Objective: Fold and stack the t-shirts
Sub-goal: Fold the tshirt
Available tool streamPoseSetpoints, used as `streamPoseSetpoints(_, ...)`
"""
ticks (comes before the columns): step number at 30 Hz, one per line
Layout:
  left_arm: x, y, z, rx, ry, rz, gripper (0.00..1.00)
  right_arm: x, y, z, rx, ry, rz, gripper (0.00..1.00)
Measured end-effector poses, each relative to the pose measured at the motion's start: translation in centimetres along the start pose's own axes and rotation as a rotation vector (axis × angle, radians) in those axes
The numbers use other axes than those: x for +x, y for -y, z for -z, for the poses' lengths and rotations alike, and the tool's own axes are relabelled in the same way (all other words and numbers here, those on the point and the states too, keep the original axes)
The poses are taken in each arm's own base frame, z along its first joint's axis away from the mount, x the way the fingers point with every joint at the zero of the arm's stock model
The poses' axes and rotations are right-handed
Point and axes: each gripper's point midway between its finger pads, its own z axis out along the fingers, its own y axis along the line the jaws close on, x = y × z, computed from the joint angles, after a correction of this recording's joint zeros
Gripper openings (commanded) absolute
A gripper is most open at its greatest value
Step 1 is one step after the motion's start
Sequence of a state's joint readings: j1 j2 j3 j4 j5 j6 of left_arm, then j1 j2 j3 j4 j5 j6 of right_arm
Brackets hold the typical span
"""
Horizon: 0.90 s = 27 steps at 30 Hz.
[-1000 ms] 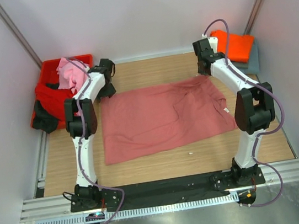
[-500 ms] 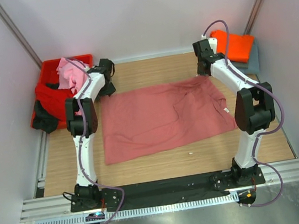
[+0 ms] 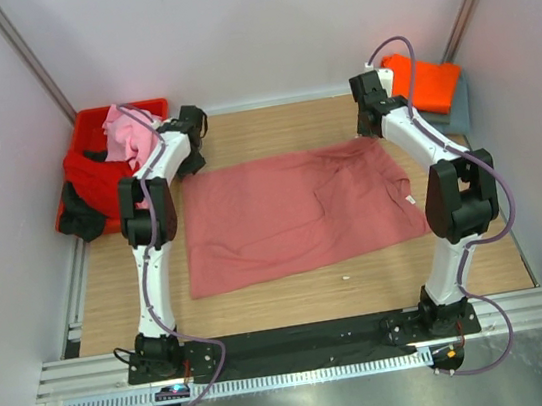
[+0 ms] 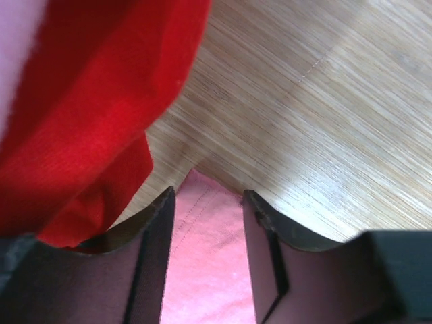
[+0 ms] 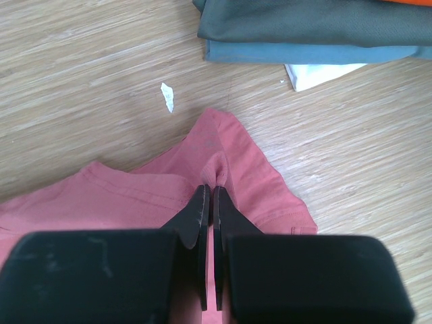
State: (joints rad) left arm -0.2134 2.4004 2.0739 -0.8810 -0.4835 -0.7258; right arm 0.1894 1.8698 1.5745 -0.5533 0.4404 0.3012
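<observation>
The shirt lies flat, so next I will pull the pinched fold in my right gripper back over the shirt and let go of it at the shirt's side edge by the white tag (image 3: 407,193).
A dusty salmon-pink t-shirt (image 3: 293,215) lies spread flat in the middle of the wooden table. My left gripper (image 3: 193,161) is at its far left corner. In the left wrist view the left gripper (image 4: 206,199) is open, with the shirt corner (image 4: 202,229) between the fingers. My right gripper (image 3: 370,132) is at the far right corner. In the right wrist view the right gripper (image 5: 212,192) is shut on a pinched fold of the salmon-pink shirt (image 5: 239,169). An orange shirt (image 3: 424,81) lies folded on a grey-blue one (image 3: 458,108) at the back right.
A red crate (image 3: 88,123) at the back left holds light pink (image 3: 125,131), red (image 3: 96,177) and dark (image 3: 79,218) shirts. Red cloth (image 4: 88,101) hangs close to my left fingers. A paper scrap (image 5: 166,96) lies on the wood near the folded stack (image 5: 304,27).
</observation>
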Motion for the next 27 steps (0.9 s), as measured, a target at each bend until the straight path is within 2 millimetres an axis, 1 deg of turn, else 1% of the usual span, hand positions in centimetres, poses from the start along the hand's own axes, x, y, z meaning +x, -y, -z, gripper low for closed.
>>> streamPoseSetpoints(4, 0.4, 0.0, -0.6, -0.003, 0.002, 0.003, 0.33, 0.0, 0.1, 0.0, 0.001, 0.0, 0.002, 0.01)
streamPoseSetpoints(6, 0.4, 0.1, -0.7, 0.004, 0.014, 0.012, 0.31, 0.0, 0.2, -0.1, 0.003, 0.0, 0.001, 0.01)
streamPoseSetpoints(7, 0.4, 0.1, -0.7, 0.008, 0.018, 0.015, 0.27, 0.0, 0.2, -0.1, 0.003, -0.001, 0.001, 0.02)
streamPoseSetpoints(9, 0.4, 0.2, -0.7, 0.015, 0.027, 0.023, 0.21, -0.1, 0.3, -0.1, 0.003, -0.001, 0.0, 0.01)
streamPoseSetpoints(10, 0.4, 0.2, -0.8, 0.02, 0.032, 0.027, 0.11, -0.1, 0.3, -0.1, 0.004, -0.001, -0.001, 0.01)
streamPoseSetpoints(12, 0.4, 0.2, -0.8, 0.023, 0.038, 0.032, 0.0, 0.0, 0.3, -0.1, 0.004, -0.002, -0.001, 0.01)
streamPoseSetpoints(17, 0.4, 0.1, -0.7, 0.031, 0.039, 0.026, 0.0, -0.1, 0.4, 0.1, 0.007, -0.011, 0.004, 0.01)
streamPoseSetpoints(19, 0.3, 0.1, -0.7, 0.038, 0.034, 0.024, 0.0, -0.5, 0.4, 0.3, 0.006, -0.01, 0.003, 0.01)
streamPoseSetpoints(22, 0.5, 0.1, -0.5, 0.051, 0.019, 0.018, 0.0, -1.6, 0.2, 0.9, -0.004, 0.003, -0.005, 0.01)
streamPoseSetpoints(25, 1.1, -0.3, -0.1, 0.06, -0.009, 0.0, 0.0, -2.4, 0.2, 1.4, -0.01, 0.017, -0.012, 0.01)
streamPoseSetpoints(27, 2.0, -0.8, 0.5, 0.066, -0.037, -0.012, 0.0, -2.5, 0.2, 1.4, -0.01, 0.018, -0.014, 0.01)
